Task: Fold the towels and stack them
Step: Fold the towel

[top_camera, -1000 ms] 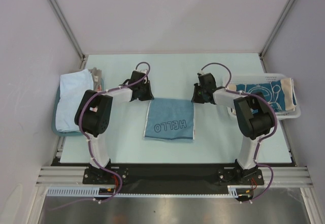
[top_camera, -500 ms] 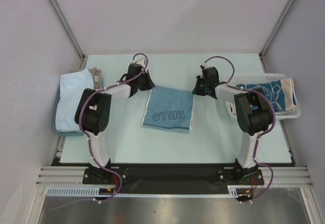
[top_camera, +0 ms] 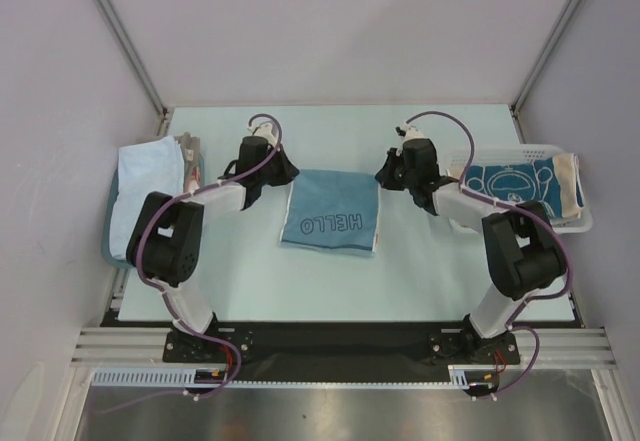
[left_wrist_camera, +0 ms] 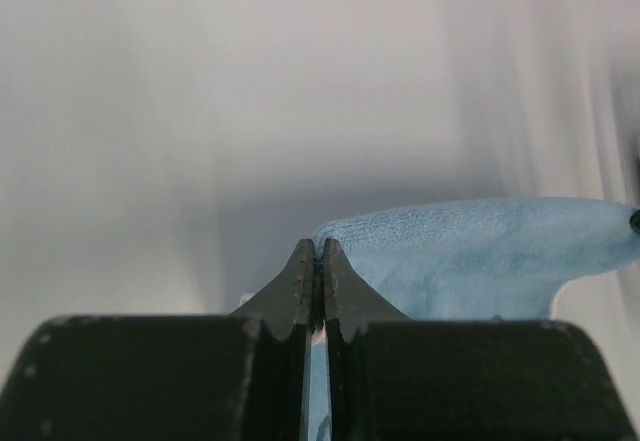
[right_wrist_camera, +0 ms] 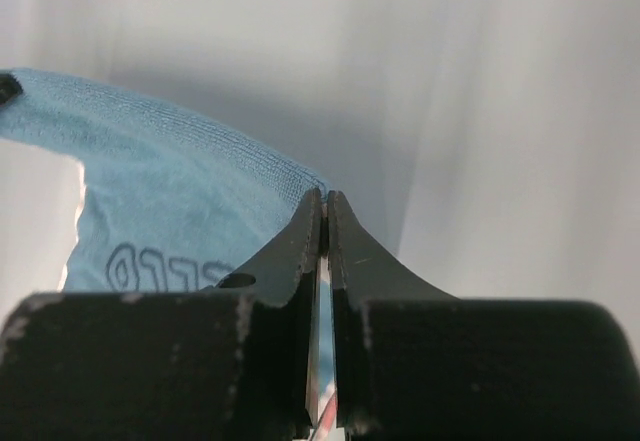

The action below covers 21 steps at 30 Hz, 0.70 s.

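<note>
Both far corners of the blue towel are pinched and raised. My left gripper will next move back and down to the blue towel's near corner on the tray side and release.
A blue towel (top_camera: 332, 216) with "HELLO" printed on it lies mid-table, its far edge raised. My left gripper (top_camera: 285, 173) is shut on the towel's far left corner, and my right gripper (top_camera: 385, 176) is shut on the far right corner. In the left wrist view the jaws (left_wrist_camera: 320, 251) pinch the blue cloth (left_wrist_camera: 470, 251), which runs off to the right. In the right wrist view the jaws (right_wrist_camera: 325, 201) pinch the cloth (right_wrist_camera: 160, 191), which runs off to the left. A light blue towel (top_camera: 145, 196) rests folded at the left. A dark teal towel (top_camera: 520, 186) lies in the basket.
A white mesh basket (top_camera: 560, 223) stands at the right edge of the table. A shallow teal tray (top_camera: 108, 251) under the light blue towel sits at the left edge, with a grey-beige cloth (top_camera: 188, 148) at its far end. Grey walls enclose the table on three sides.
Both grippers have moved toward the far side of the table, pulling the blue towel with them by its far edge. The right gripper stayed shut on its corner.
</note>
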Motion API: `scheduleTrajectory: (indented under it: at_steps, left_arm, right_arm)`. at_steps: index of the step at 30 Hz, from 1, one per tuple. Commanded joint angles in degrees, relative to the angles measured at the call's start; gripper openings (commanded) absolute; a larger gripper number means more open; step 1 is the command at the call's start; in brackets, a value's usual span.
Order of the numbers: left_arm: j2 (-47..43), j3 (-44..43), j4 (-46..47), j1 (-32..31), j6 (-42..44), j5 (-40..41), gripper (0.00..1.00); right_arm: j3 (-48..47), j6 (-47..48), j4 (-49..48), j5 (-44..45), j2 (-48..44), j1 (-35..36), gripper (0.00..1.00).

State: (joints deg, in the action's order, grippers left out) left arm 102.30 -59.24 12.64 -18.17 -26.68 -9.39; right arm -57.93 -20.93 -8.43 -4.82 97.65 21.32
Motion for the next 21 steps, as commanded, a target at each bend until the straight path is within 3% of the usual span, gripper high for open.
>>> scheduleTrajectory:
  at_steps: [1,21]
  left_arm:
    - [-5.0,3.25,3.27,0.6,-2.32,1.39,0.0]
    - [-20.12,22.5,9.15,-2.04,-3.65,5.17,0.0]
  right_arm:
    - [3.69,0.1,-3.18,2.79,-5.09,1.96,0.01]
    - [16.71,-1.48,-3.09,7.02,-19.51,7.15,0.01]
